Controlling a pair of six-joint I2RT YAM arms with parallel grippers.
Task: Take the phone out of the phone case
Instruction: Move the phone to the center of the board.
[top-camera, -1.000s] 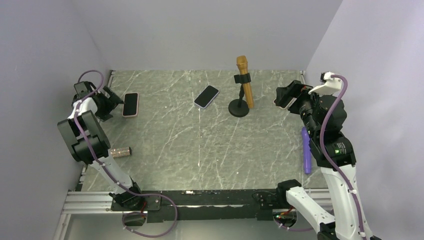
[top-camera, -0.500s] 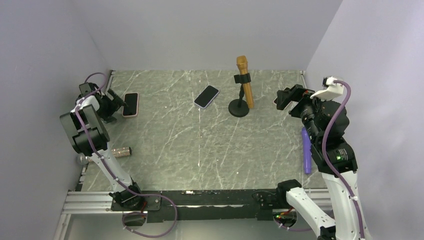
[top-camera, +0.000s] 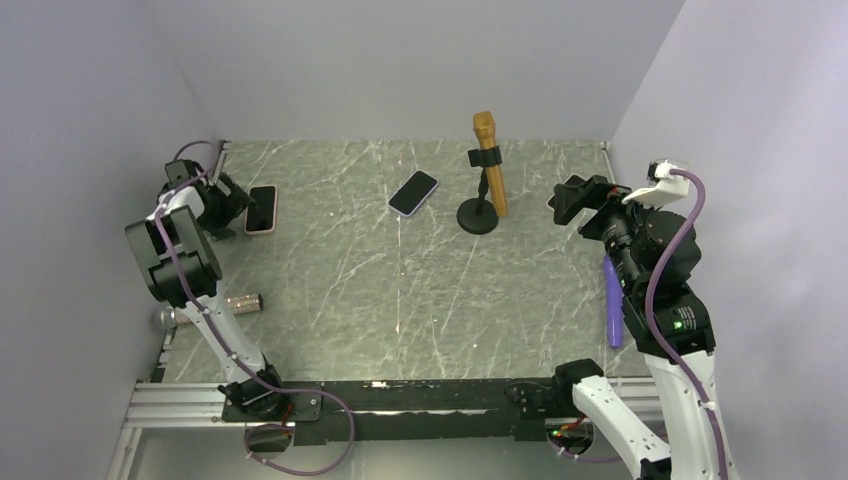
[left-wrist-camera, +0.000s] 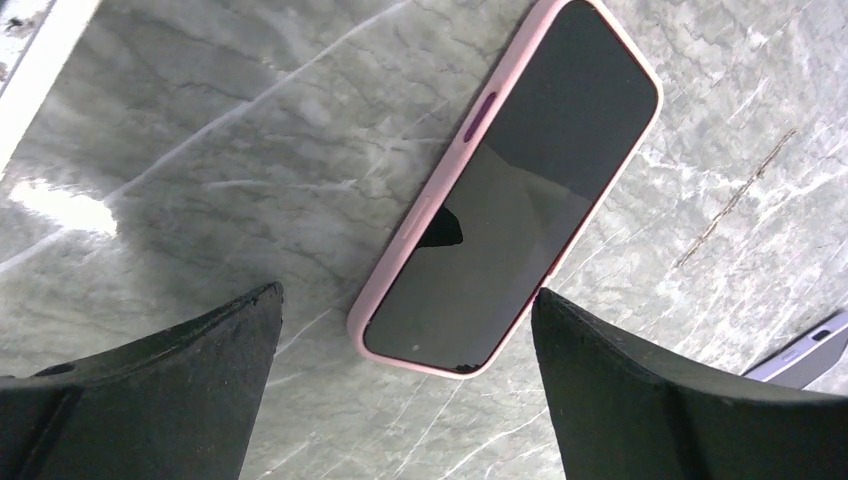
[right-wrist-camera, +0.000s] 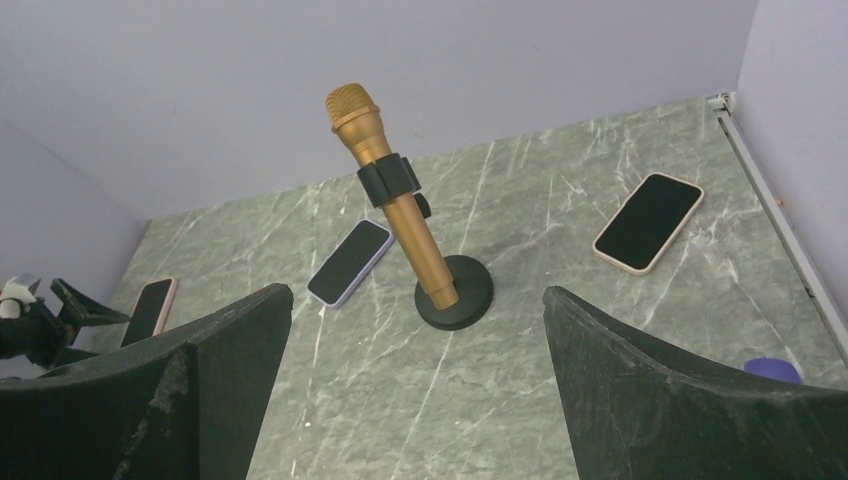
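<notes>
Next, my left gripper turns in line with the pink-cased phone, which lies slanted to my open fingers, and lowers them around the phone's near end.
A phone in a pink case lies screen up at the far left of the table. In the left wrist view, the pink-cased phone lies just ahead of my open, empty left gripper, whose jaws stand either side of its near end without touching it. A phone in a lavender case lies mid-table. A third phone in a beige case lies at the far right; the right arm hides it in the top view. My right gripper is open, empty and raised above the table.
A gold microphone leans in a black stand between the lavender and beige phones. A purple cylinder lies by the right wall. A metal cylinder lies at the left near the left arm.
The left arm has come down a little toward the table, its gripper staying by the pink-cased phone. The right wrist has shifted slightly above the beige-cased phone. Nothing was grasped.
</notes>
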